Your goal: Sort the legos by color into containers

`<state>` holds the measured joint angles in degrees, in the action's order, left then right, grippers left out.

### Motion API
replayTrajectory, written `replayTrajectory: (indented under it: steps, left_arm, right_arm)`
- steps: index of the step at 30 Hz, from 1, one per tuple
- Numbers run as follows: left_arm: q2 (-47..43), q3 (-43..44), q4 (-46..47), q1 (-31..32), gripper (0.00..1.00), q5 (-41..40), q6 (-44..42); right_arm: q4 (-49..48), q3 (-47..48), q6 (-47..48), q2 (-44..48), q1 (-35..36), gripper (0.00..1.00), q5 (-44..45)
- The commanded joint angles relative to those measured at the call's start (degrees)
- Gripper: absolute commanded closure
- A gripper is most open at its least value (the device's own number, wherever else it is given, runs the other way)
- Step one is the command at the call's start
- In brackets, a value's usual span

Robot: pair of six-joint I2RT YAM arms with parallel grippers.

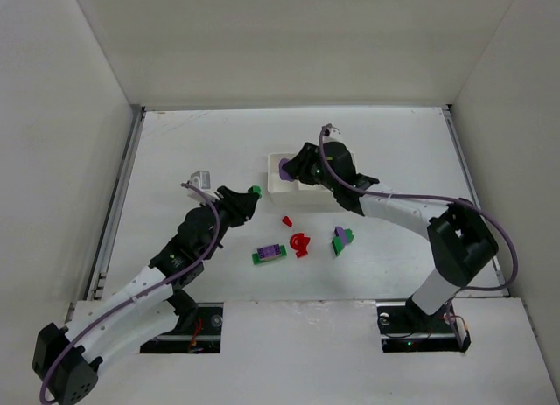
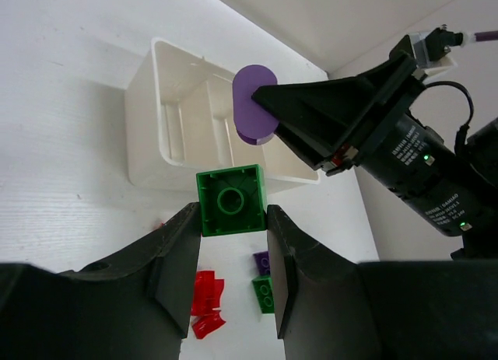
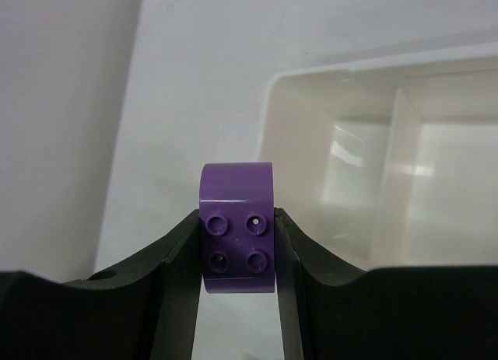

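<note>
The green brick [image 2: 231,199] goes in my left gripper to the right in the top view next, over the empty bottom of the tray's middle section.
My left gripper [image 1: 249,195] is shut on a green brick [image 2: 231,199], held above the table just left of the white tray [image 1: 282,188]. My right gripper [image 1: 289,167] is shut on a purple rounded brick [image 3: 237,228] over the tray's left end; that brick shows in the left wrist view [image 2: 253,105] too. The tray's compartments [image 3: 436,197] look empty in both wrist views. On the table lie a small red piece [image 1: 286,220], red pieces [image 1: 300,244], a purple-and-green stack [image 1: 269,253] and a purple and green pair [image 1: 341,240].
White walls enclose the table on the left, back and right. The right arm [image 1: 411,212] arches over the table's right half. The left arm [image 1: 166,265] lies along the near left.
</note>
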<state>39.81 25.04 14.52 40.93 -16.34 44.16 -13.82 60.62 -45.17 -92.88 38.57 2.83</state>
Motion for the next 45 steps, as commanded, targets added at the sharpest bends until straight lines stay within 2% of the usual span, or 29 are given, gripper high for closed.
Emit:
replayTrajectory:
  steps: [1, 7, 13, 18, 20, 21, 26, 29, 35, 40, 45]
  left_arm:
    - [-0.17, 2.56, -0.02, 0.34, 0.88, -1.59, -1.89]
    - [1.84, 3.52, -0.20, -0.02, 0.88, -1.24, -2.24]
    - [5.09, 4.76, 0.50, 0.34, 0.88, -1.59, -3.20]
    - [8.43, 6.42, 1.73, 0.60, 0.88, -1.68, -3.82]
    - [10.45, 7.56, 2.44, 1.12, 0.88, -1.68, -4.17]
    - [11.77, 8.53, 2.70, 1.56, 0.87, -1.51, -4.52]
    - [23.18, 17.31, 3.14, 5.25, 0.87, -1.68, -9.26]
    - [30.57, 22.67, 2.88, 6.31, 0.87, -1.77, -11.72]
    - [43.93, 33.39, 1.21, 6.93, 0.86, -1.68, -15.15]
    - [54.74, 43.06, -2.65, 6.84, 0.85, -1.94, -18.49]
    - [62.22, 50.98, -7.05, 6.23, 0.84, -2.03, -19.11]
  right_arm:
    - [4.68, 3.45, 4.03, -2.13, 0.76, 0.70, 5.08]
    - [4.68, 6.26, 4.30, -5.29, 0.76, 0.63, 5.34]
    - [4.16, 8.63, 4.65, -6.61, 0.76, 0.45, 4.03]
    - [3.63, 8.20, 4.65, -4.25, 0.06, 0.31, 3.41]
    - [2.58, 5.75, 4.39, -1.44, -0.47, 0.31, 3.67]
    - [1.44, 3.74, 4.39, 0.58, -0.82, 0.35, 4.11]
    - [-4.63, -11.63, 3.25, 15.42, -3.62, 0.69, 9.02]
    - [-4.63, -20.34, 2.63, 24.04, -5.12, 0.78, 11.93]
    - [-1.83, -33.71, 1.57, 39.86, -5.21, 0.76, 17.82]
    - [0.29, -39.78, 0.35, 46.99, -4.16, 0.62, 20.72]
    - [-0.06, -42.95, 0.34, 50.34, -3.90, 0.49, 20.72]
